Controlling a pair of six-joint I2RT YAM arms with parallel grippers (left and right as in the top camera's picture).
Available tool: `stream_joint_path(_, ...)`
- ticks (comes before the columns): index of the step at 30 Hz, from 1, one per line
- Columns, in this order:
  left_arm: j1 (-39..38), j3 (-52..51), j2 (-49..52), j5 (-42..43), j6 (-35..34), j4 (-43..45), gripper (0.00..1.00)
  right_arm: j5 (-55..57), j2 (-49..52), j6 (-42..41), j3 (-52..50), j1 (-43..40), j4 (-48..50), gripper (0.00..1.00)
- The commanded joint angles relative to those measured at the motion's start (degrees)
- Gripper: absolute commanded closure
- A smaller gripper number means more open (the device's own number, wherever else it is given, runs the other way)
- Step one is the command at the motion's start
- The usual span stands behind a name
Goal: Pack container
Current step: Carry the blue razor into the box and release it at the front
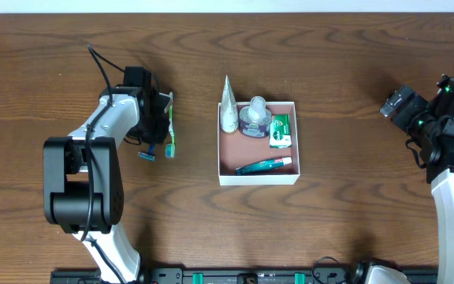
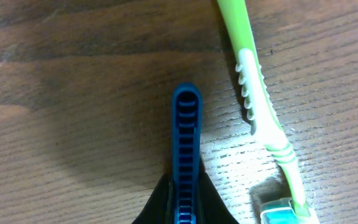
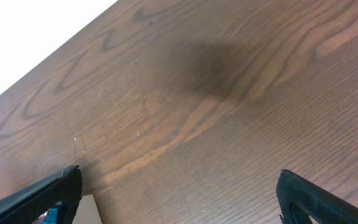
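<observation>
I will raise my left gripper next, swing it over the container with a turn, and drop the razor from above beside the toothpaste tube, where the container's pinkish bottom is bare.
The container (image 1: 257, 180) is a square white-walled box with a pinkish floor at the table's middle. In it lie a white cone-shaped tube (image 1: 228, 109), a round clear jar (image 1: 255, 118), a green box (image 1: 280, 130) and a teal toothpaste tube (image 1: 263, 165). My left gripper (image 1: 158, 118) is left of it, low over the table, shut on the handle of a blue razor (image 2: 186, 137), whose head (image 1: 146, 155) shows in the overhead view. A green toothbrush (image 2: 257, 106) lies right beside the razor (image 1: 170, 126). My right gripper (image 3: 179, 199) is open and empty at the far right (image 1: 396, 102).
Brown wooden table (image 1: 345, 229) all around. A pale corner, perhaps of the container (image 3: 89, 211), shows at the bottom left of the right wrist view. The arm bases stand at the front edge.
</observation>
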State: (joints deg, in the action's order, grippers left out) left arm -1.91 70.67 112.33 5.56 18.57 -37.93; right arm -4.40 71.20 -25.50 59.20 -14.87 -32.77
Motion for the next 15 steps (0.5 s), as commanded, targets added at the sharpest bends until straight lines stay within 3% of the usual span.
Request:
stream_joint_path(1, 0.22, -2.03, 1.55, -1.03, -3.58, -1.86, 0.94, 0.35, -0.04, -0.81, 0.42, -0.5, -0.04, 0.01)
stream_joint_path(4, 0.04, 0.9, -1.25, -0.31, -6.64, -5.35, 0.94, 0.33, -0.04, -0.81, 0.42, -0.5, -0.04, 0.01)
stream_joint_path(12, -2.84, 7.1, -16.65, 9.66, -6.56, -11.69, 0.94, 0.33, -0.04, -0.81, 0.42, -0.5, -0.04, 0.01)
stream_joint_path(15, -6.1, 7.19, -23.78, 17.0, -0.9, -10.84, 0.94, 0.35, -0.04, -0.81, 0.42, -0.5, -0.04, 0.01)
